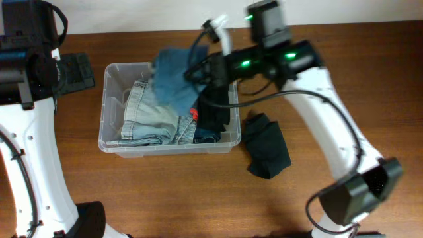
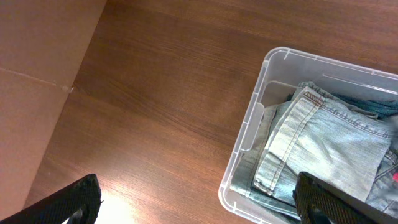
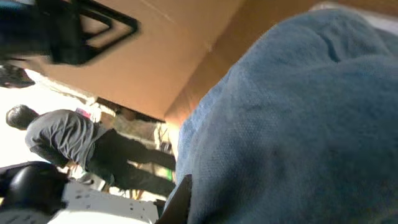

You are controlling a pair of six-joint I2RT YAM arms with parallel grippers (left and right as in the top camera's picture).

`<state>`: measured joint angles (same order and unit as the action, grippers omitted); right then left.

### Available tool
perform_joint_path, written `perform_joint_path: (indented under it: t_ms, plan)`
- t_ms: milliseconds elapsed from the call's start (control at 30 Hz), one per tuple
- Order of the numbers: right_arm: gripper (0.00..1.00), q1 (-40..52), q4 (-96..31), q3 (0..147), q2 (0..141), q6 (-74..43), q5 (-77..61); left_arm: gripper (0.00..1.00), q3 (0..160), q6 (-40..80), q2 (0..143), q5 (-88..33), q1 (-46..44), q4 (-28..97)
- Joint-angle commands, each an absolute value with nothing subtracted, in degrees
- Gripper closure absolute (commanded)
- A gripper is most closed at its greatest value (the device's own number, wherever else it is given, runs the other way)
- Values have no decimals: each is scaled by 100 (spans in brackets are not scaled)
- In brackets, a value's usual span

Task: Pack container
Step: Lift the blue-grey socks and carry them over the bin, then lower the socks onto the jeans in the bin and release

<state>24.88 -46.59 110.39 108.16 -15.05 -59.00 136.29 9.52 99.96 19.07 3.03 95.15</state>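
Note:
My right gripper lowers onto the clothes around the red tag (image 1: 192, 118) below and releases the blue cloth (image 1: 172, 79) next, since it still hangs above the container.
The clear plastic container (image 1: 167, 149) stands left of centre on the table. It holds folded light denim jeans (image 1: 147, 116) and a black garment (image 1: 215, 111) at its right end. My right gripper (image 1: 206, 69) is shut on a blue cloth (image 1: 172, 79) and holds it over the container's far right part. In the right wrist view the blue cloth (image 3: 292, 118) fills most of the frame, beside one finger (image 3: 181, 200). My left gripper (image 2: 199, 200) is open and empty above the table, by the container's left corner (image 2: 247, 130), where the jeans (image 2: 323, 143) show.
A dark garment (image 1: 267, 147) lies crumpled on the table right of the container. A small red tag (image 1: 194, 114) shows among the clothes. Cardboard (image 2: 37, 74) borders the table on the left. The left arm's forearm and wrist are at the far left.

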Motion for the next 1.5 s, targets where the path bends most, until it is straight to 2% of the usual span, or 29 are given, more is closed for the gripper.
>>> perform_joint_path:
  t_ms: [0,333,367,400,467,500,533,700,733,833,867,1133,1467]
  plan:
    - [96,2873,-4700,11015,11257,-1704,-5367,1,13640,1002,9994,1927,327,9522]
    - [96,2834,-6219,10989,11771,-742,-3260,1,13640,1002,9994,1927,327,9524]
    - [93,2757,-6331,10989,11771,-679,-3035,0,13640,1004,9994,1927,327,9524]
    - [86,2698,-6405,10989,11771,-663,-2877,1,13640,1002,9994,1927,327,9524]
    - [56,2571,-6532,10989,11771,-469,-2757,0,13640,1002,9994,1927,327,9524]
    - [45,2473,-6602,10991,11767,-467,-2663,0,13640,1002,9994,1927,327,9522]
    - [43,2373,-6648,10995,11738,-467,-2628,1,13640,1002,9994,1927,327,9522]
    - [47,2091,-6622,10995,11518,-469,-2698,1,13640,1002,9994,1927,327,9522]
    - [53,2086,-6598,10995,11483,-464,-2808,1,13640,1002,9994,1927,327,9522]
    - [91,2250,-6396,10995,11404,-226,-3765,0,13640,1002,9994,1927,327,9524]
    - [96,2322,-6348,10995,11404,-231,-3826,0,13640,1004,9994,1927,327,9524]
    - [96,3441,-6036,10991,11736,-237,-1870,1,13640,1004,9994,1927,327,9524]
    - [96,3538,-5802,10989,13423,-235,-1739,1,13640,1002,9994,1927,327,9524]
